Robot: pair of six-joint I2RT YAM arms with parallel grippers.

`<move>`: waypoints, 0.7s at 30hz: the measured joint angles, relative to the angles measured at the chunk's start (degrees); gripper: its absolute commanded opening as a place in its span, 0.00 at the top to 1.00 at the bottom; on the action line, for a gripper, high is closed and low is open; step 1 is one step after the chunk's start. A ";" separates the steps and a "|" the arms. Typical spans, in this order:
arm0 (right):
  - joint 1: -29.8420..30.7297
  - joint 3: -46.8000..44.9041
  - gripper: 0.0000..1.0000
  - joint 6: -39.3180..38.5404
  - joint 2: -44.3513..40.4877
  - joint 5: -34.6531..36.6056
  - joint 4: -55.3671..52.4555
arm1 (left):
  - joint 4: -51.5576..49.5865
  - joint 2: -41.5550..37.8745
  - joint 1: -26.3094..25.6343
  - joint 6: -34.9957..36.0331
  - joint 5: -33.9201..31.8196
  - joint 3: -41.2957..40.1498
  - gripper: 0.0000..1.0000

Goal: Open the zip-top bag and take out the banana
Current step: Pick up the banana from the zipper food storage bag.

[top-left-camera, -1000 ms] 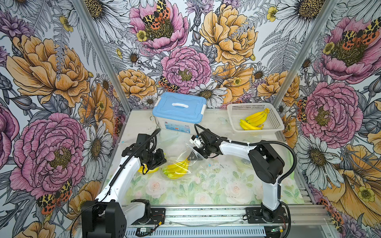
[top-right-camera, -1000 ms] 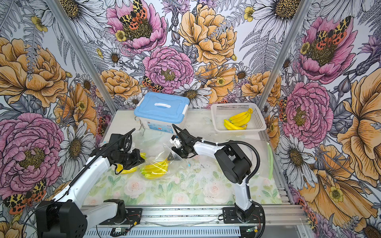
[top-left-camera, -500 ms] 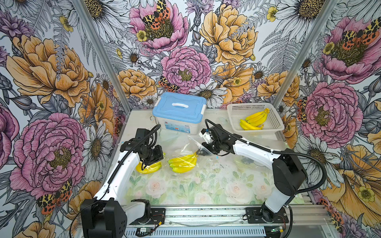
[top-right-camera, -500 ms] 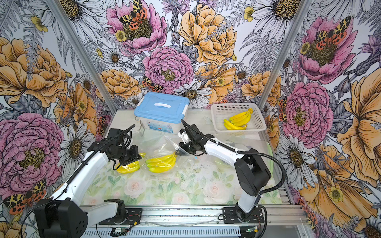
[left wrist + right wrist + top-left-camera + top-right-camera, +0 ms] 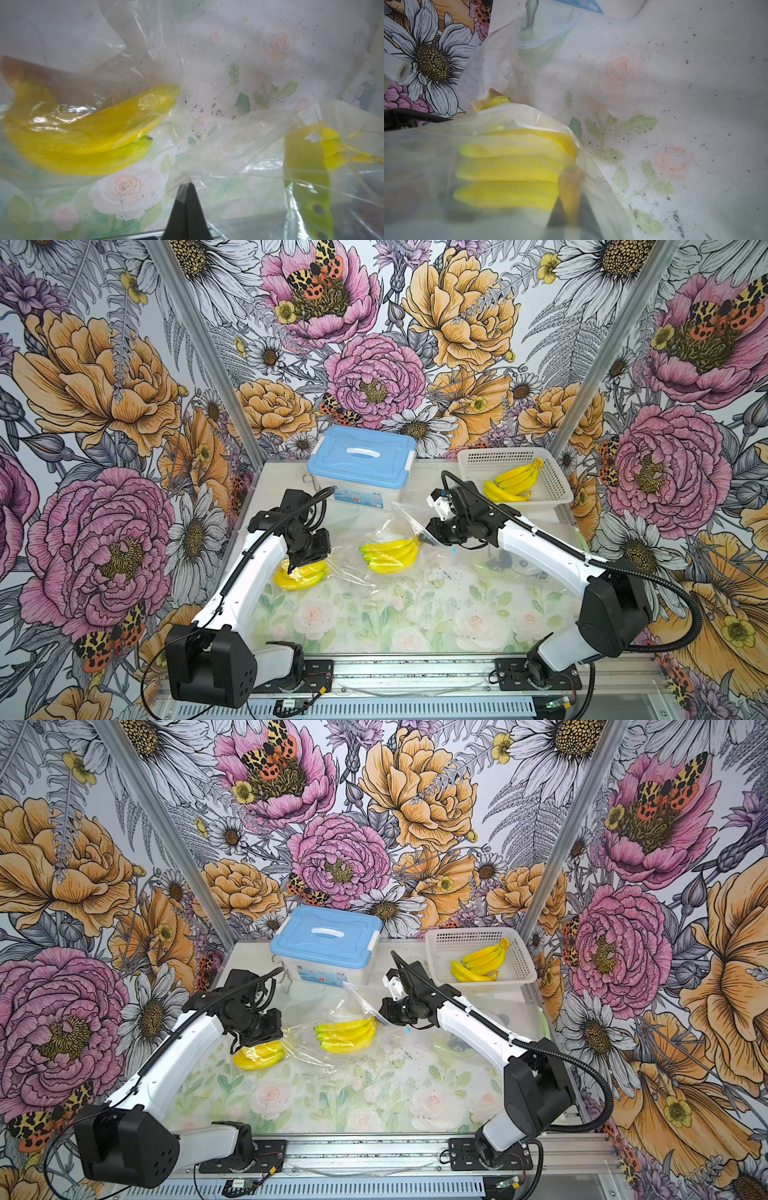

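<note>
My left gripper keeps the fold steady next, since film still covers the banana. It carries the fold across to the tabletop in front of the white basket and lets go.
A clear zip-top bag lies crumpled mid-table, stretched between my two grippers. My left gripper is shut on a fold of the bag's plastic. A bunch of yellow bananas is held up to its right, still seen through plastic film. My right gripper is shut on that bunch's brown stem. A second banana bunch lies under the left gripper, also under plastic.
A blue-lidded storage box stands at the back. A white basket at the back right holds another banana bunch. A small metal clip lies left of the box. Floral walls enclose the table on three sides.
My right gripper has moved right and away from the left gripper, dragging the bunch by its stem. The bag has stretched out between the grippers. The left gripper shifted slightly back.
</note>
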 measured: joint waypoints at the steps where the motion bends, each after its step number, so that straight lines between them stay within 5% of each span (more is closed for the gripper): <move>1: -1.73 0.00 0.89 -0.13 -0.74 -0.02 -0.42 | -0.09 -0.04 0.00 0.02 -0.31 0.04 1.00; 13: -11.65 0.55 0.89 -2.12 -6.91 0.28 -3.13 | -3.08 0.15 0.37 1.73 -4.55 2.82 1.00; 21: -22.12 9.79 0.91 -11.17 -5.95 13.40 -9.73 | -3.43 1.88 2.29 2.82 -4.63 5.01 1.00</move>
